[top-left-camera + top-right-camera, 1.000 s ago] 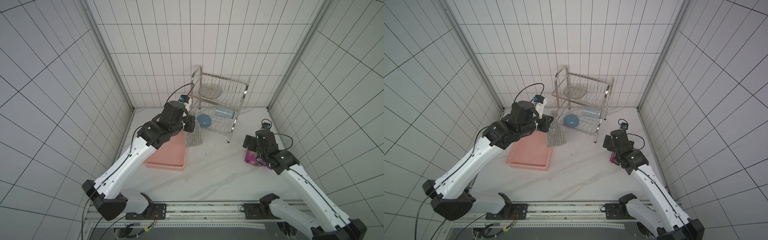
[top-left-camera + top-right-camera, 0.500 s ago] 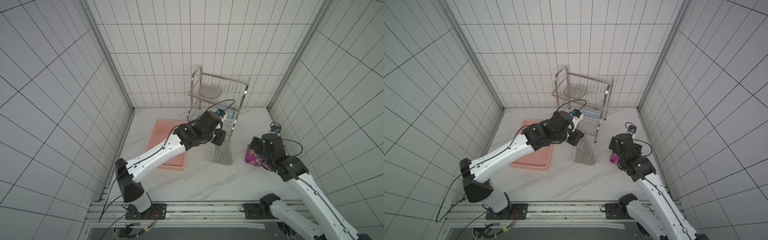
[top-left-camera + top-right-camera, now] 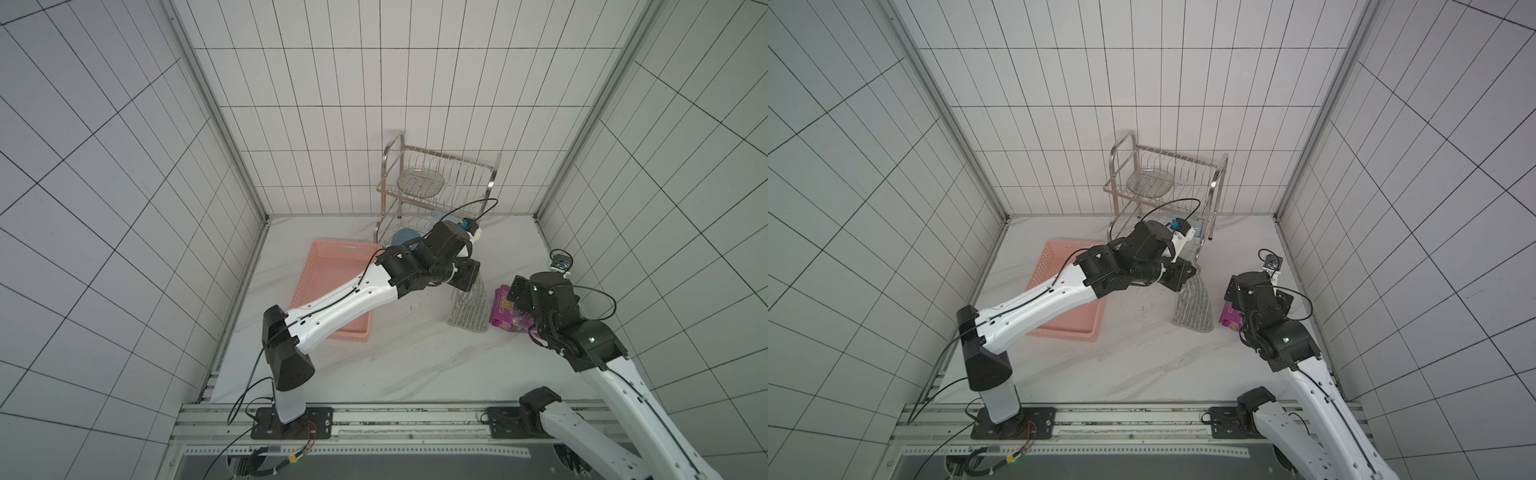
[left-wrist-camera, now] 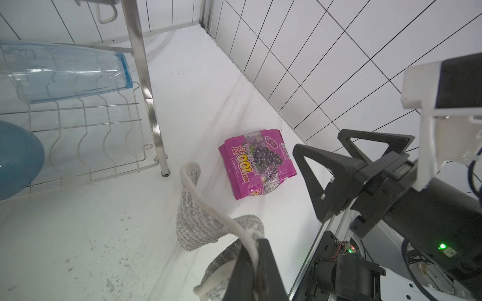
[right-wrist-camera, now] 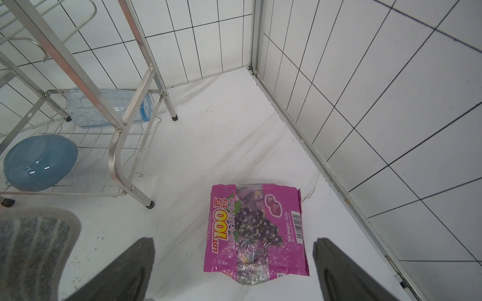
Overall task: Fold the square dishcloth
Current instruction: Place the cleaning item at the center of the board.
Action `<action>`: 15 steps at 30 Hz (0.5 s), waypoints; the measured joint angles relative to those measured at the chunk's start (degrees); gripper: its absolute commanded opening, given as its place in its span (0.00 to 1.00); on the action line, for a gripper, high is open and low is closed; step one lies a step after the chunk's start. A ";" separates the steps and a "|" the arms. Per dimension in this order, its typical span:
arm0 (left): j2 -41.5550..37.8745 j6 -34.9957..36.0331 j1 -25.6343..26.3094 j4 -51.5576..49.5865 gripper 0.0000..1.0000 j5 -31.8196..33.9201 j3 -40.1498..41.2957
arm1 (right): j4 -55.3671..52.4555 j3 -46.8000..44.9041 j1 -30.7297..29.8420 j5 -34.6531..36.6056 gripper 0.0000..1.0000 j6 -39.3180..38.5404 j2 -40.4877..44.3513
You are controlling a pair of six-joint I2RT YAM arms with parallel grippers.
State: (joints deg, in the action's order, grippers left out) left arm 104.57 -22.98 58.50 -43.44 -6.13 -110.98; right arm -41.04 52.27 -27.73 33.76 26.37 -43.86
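Note:
I will next lower my left gripper toward the pink basket and pull the hem onto the bare table beside the basket. Then I will let go of the hem, because the narrow drape has room to flatten there.
The square dishcloth point(image 3: 467, 309) point(image 3: 1194, 309), grey with pale stripes, hangs in a narrow drape from my left gripper point(image 3: 467, 277) point(image 3: 1180, 277), which is shut on its top edge. The lower end hangs just above the white table. In the left wrist view the black jaws point(image 4: 254, 250) pinch the pale hem and the dishcloth point(image 4: 198, 221) curls below them. My right gripper point(image 3: 518, 291) point(image 5: 233, 242) stands open just right of the cloth, above a purple snack packet point(image 5: 255, 224), holding nothing. A corner of the dishcloth point(image 5: 34, 239) shows in the right wrist view.
The purple snack packet point(image 3: 505, 311) point(image 3: 1229, 320) lies right beside the cloth. A pink basket point(image 3: 332, 266) sits to the left under my left arm. A steel dish rack point(image 3: 436, 183) at the back holds a blue bowl point(image 5: 39, 161) and a clear cup point(image 4: 65, 73). Tiled walls close in on the right.
My left arm has swung from over the pink basket far to the right, carrying the hanging dishcloth to just beside the snack packet. The right gripper stayed open and shifted a little.

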 measured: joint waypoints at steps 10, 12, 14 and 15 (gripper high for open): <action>0.72 -2.10 0.39 1.55 0.05 0.74 3.23 | -1.77 0.94 0.00 0.17 0.99 -0.02 0.46; 0.31 -2.93 -1.07 1.79 0.05 0.72 6.93 | -2.12 0.94 0.00 -0.48 0.99 -0.13 0.00; 0.17 -3.72 -4.04 1.62 0.05 0.33 11.52 | -2.21 0.94 0.00 -1.77 0.99 -0.35 -0.92; 0.17 -3.93 -5.70 1.60 0.06 0.20 13.53 | -2.19 0.94 0.00 -2.40 0.99 -0.48 -1.38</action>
State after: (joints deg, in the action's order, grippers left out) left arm 104.75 -26.92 52.80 -41.85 -5.93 -97.45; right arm -43.22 53.21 -27.73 31.35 25.89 -45.23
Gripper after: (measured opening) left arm 0.052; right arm 0.989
